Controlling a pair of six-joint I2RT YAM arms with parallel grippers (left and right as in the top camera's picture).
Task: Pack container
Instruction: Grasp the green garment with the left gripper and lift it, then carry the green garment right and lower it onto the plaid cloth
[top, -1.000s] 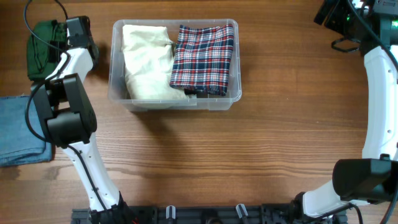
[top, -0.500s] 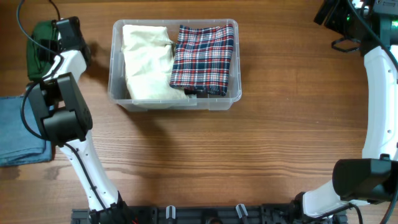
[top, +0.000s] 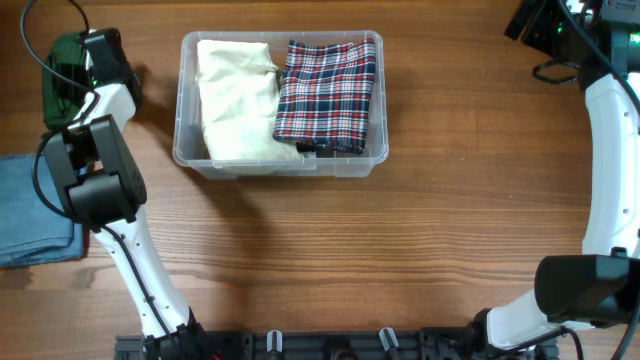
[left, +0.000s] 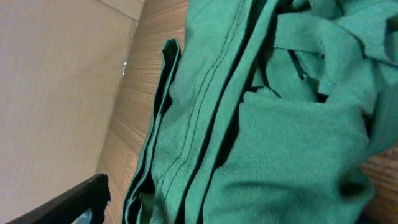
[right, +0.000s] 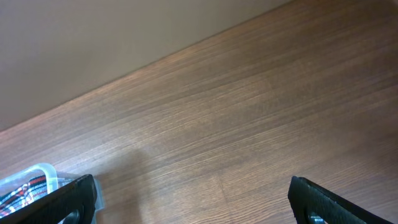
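Note:
The left gripper stays low and closes around the folds (left: 208, 186) next.
The clear container (top: 280, 163) stands at the back middle of the table. It holds a folded cream cloth (top: 235, 100) on the left and a folded plaid cloth (top: 325, 90) on the right. A folded green cloth (top: 55, 90) lies at the far left. My left gripper (top: 75, 60) is down on that cloth. In the left wrist view the green cloth (left: 261, 124) fills the frame between wide jaws; only one finger (left: 68, 205) shows. My right gripper (right: 199, 208) hangs open over bare wood at the back right, holding nothing.
A folded blue denim piece (top: 30, 205) lies at the left edge, in front of the green cloth. The right arm (top: 610, 150) runs along the right side. A corner of the container (right: 31, 177) shows at the lower left of the right wrist view.
My left gripper has moved left, away from the container's side and onto the green cloth. The right arm and the container's contents have stayed still.

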